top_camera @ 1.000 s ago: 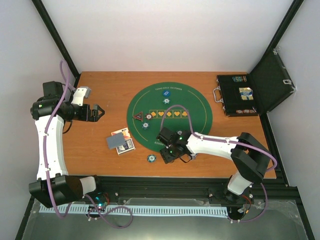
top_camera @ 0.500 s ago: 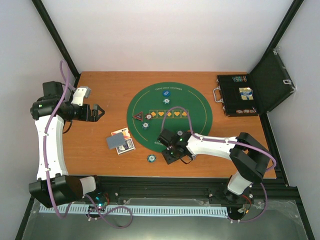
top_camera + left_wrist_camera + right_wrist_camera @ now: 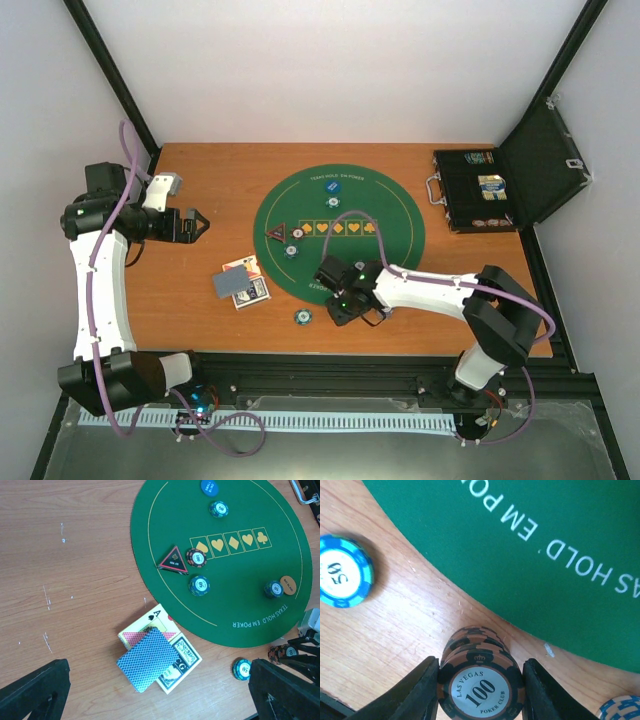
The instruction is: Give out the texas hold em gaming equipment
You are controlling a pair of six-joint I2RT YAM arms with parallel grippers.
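Bare green beside the far blue chip [image 3: 348, 199] is outward of my right gripper, so next I will lift the gripper outward across the mat, lower the chip and let it go.
A short stack of brown-and-black 100 poker chips [image 3: 481, 652] stands on the wood just off the green mat's [image 3: 530, 540] near edge. My right gripper [image 3: 480, 674] is shut on the stack, one finger against each side. A blue 50 chip [image 3: 342, 572] lies to its left. Blue-backed playing cards [image 3: 147, 660] lie face down on face-up cards left of the mat. My left gripper [image 3: 160, 672] hangs open high above them, holding nothing. On the mat are the red-edged triangle marker [image 3: 174, 560], several chips, an orange disc [image 3: 288, 584] and a blue disc [image 3: 209, 487].
The black hinged case [image 3: 478, 190] stands open at the table's far right with more chips inside. Another striped blue chip [image 3: 620, 709] shows at the bottom right of the right wrist view. The right arm stretches across the table's near edge.
The right gripper's fingers have drawn together around the 100 chip stack and it has shifted slightly. The left arm has not moved.
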